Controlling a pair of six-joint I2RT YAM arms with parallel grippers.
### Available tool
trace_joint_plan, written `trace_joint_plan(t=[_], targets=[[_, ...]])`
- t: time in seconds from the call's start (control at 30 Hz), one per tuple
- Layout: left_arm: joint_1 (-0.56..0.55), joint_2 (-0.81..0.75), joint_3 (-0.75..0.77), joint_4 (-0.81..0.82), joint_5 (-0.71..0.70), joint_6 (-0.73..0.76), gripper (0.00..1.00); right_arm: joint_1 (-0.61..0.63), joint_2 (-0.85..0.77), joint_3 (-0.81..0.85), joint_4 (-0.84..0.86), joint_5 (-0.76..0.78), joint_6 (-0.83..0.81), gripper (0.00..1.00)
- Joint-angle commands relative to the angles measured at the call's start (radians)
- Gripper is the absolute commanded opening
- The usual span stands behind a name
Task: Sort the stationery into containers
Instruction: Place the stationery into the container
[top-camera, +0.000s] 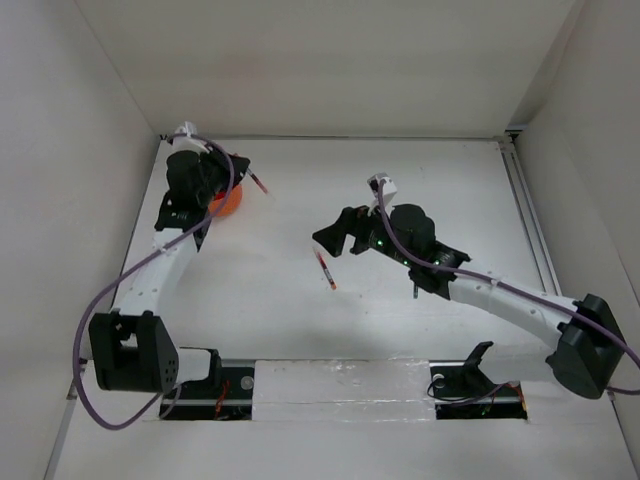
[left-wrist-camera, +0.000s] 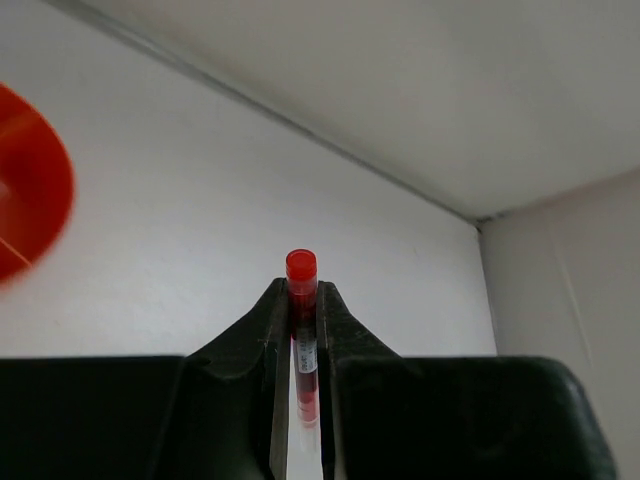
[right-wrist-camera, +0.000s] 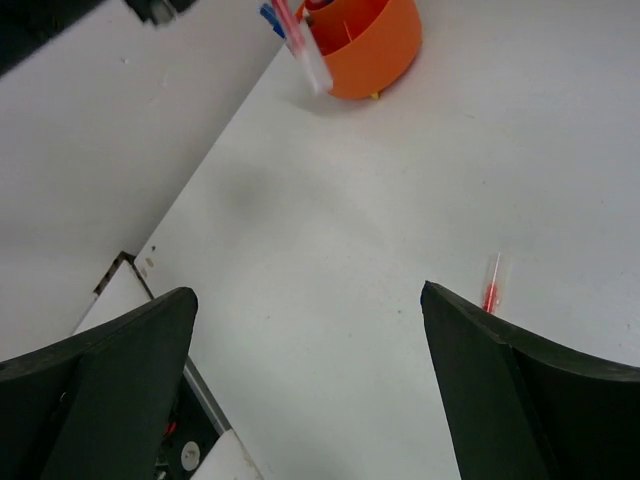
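Observation:
I should next turn my left gripper and move it over the orange cup (top-camera: 229, 204), then lower the pen into the cup.
My left gripper (top-camera: 243, 168) is shut on a thin red-white pen (top-camera: 258, 181), held in the air just right of the orange cup (top-camera: 229, 204). In the left wrist view the pen (left-wrist-camera: 302, 300) stands between the closed fingers, its red cap poking past the tips, and the cup (left-wrist-camera: 30, 200) is blurred at the left edge. My right gripper (top-camera: 335, 238) is open and empty over the middle of the table. A second red-white pen (top-camera: 326, 270) lies flat just below it. It also shows in the right wrist view (right-wrist-camera: 491, 285), beside the right finger.
In the right wrist view the orange cup (right-wrist-camera: 370, 45) stands far ahead with the held pen (right-wrist-camera: 303, 45) hanging at its left rim. A small blue item (right-wrist-camera: 271, 17) shows beside it. White walls close in the table on three sides.

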Motion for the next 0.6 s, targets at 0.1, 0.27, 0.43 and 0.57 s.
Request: trace_joint_plan(t=[0.1,0.27,0.43,0.57], targets=[[0.034,0.232,0.352,-0.077,-0.305,0.301,0.0,0.008,-0.13,-0.104,0.003,-0.03,-0.011,1.0],[0.034,0.442,0.646,-0.207,-0.346,0.456,0.0,0.008,-0.225,-0.183,-0.033,-0.021,-0.02,1.0],[0.034,0.55,0.71,-0.219,-0.376,0.525,0.0,0.008,-0.27,-0.226,-0.034,-0.012,-0.02,1.0],[0.034,0.594,0.737,-0.229,-0.393,0.559,0.0,0.008,-0.279,-0.236,-0.055,-0.021,-0.02,1.0]])
